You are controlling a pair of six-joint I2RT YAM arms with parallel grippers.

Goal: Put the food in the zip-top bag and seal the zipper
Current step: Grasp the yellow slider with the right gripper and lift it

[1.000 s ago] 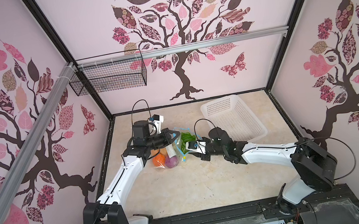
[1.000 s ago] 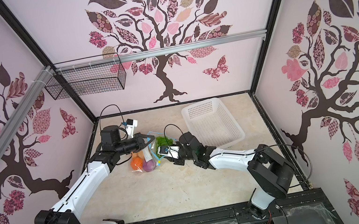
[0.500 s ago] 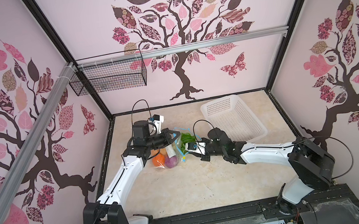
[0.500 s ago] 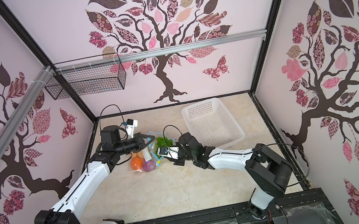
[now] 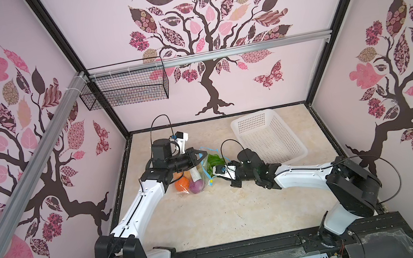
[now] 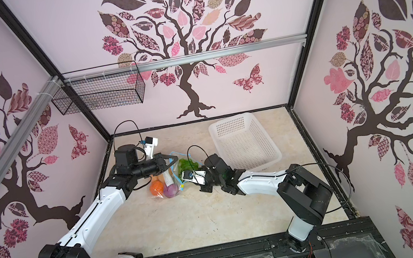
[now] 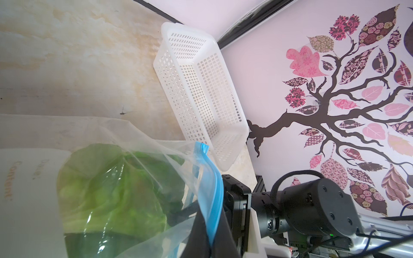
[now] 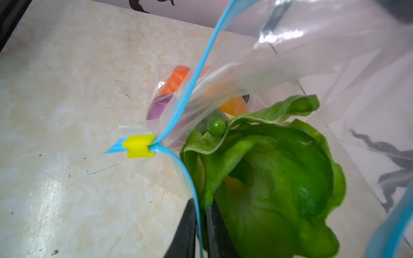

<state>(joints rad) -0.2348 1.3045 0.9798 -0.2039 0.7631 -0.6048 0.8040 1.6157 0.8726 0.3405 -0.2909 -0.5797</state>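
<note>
The left gripper rises and moves slightly back toward its own base next, then releases the blue zipper (image 7: pixel 214 189). The green cabbage (image 7: pixel 116 189) lies below the gripper and still fills the opening of the open bag.
The clear zip-top bag (image 5: pixel 199 175) lies at the middle of the table with its mouth open. Inside it I see food: an orange pumpkin (image 5: pixel 182 184), a purple onion (image 5: pixel 196 186) and a green cabbage (image 8: pixel 268 189) at the mouth. My left gripper (image 7: pixel 210 243) is shut on the blue zipper (image 7: pixel 214 189) of the upper lip and holds it raised. My right gripper (image 8: pixel 201 223) is shut on the zipper strip of the lower lip, right beside a cabbage leaf. The yellow slider (image 8: pixel 139 145) sits at the zipper's end, apart from both grippers.
A white perforated basket (image 5: pixel 269 136) stands at the back right, just behind my right arm. A black wire basket (image 5: pixel 125 89) hangs on the back wall at the left. Walls close in the table on three sides.
My right gripper has closed on the lower zipper strip and edged slightly towards the bag. The left gripper and the raised lip have not moved.
</note>
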